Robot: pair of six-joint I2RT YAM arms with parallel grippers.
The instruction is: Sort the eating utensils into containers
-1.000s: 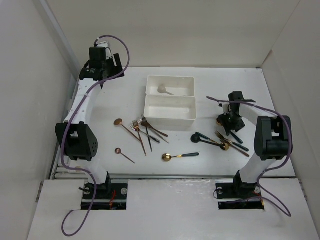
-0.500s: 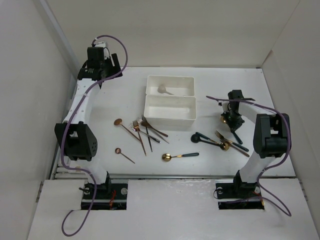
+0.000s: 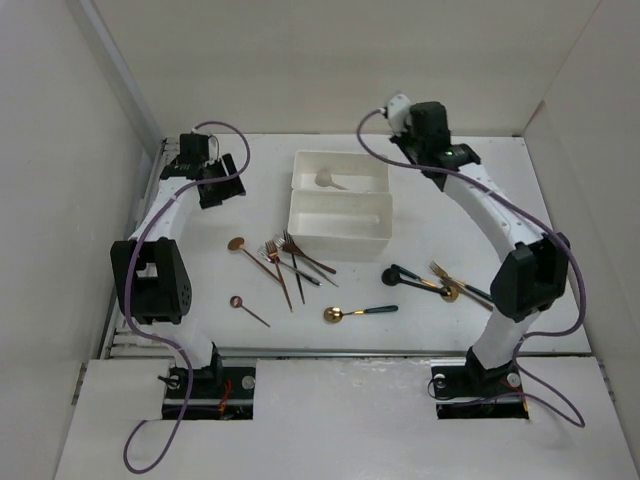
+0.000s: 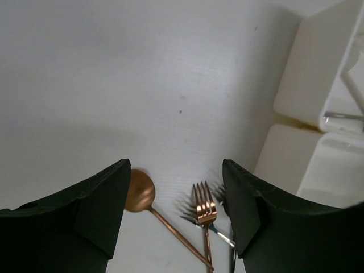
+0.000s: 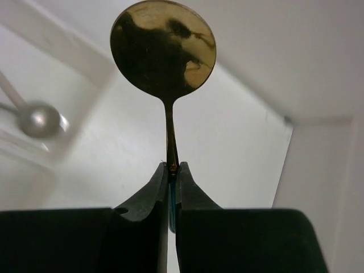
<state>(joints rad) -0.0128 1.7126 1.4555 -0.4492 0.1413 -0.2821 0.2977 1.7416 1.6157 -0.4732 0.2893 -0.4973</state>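
Observation:
My right gripper will move over and down to the far white container, to its left in the top view, and let go where a spoon already lies.
My right gripper is shut on the dark handle of a gold spoon, whose bowl sticks up past the fingertips. In the top view this gripper hangs at the back, just right of the far white container, which holds a pale spoon. The near container adjoins it. My left gripper is open above the table, with a copper spoon and a copper fork below it. From above, the left gripper is left of the containers.
Copper forks and two copper spoons lie front left of the containers. A gold spoon with a dark handle lies in front. A black spoon and dark-handled gold forks lie at the right. White walls enclose the table.
My right gripper shut on a gold spoon in the right-hand pile, lifted it and swung to the back beside the far container. My left gripper moved nearer and down.

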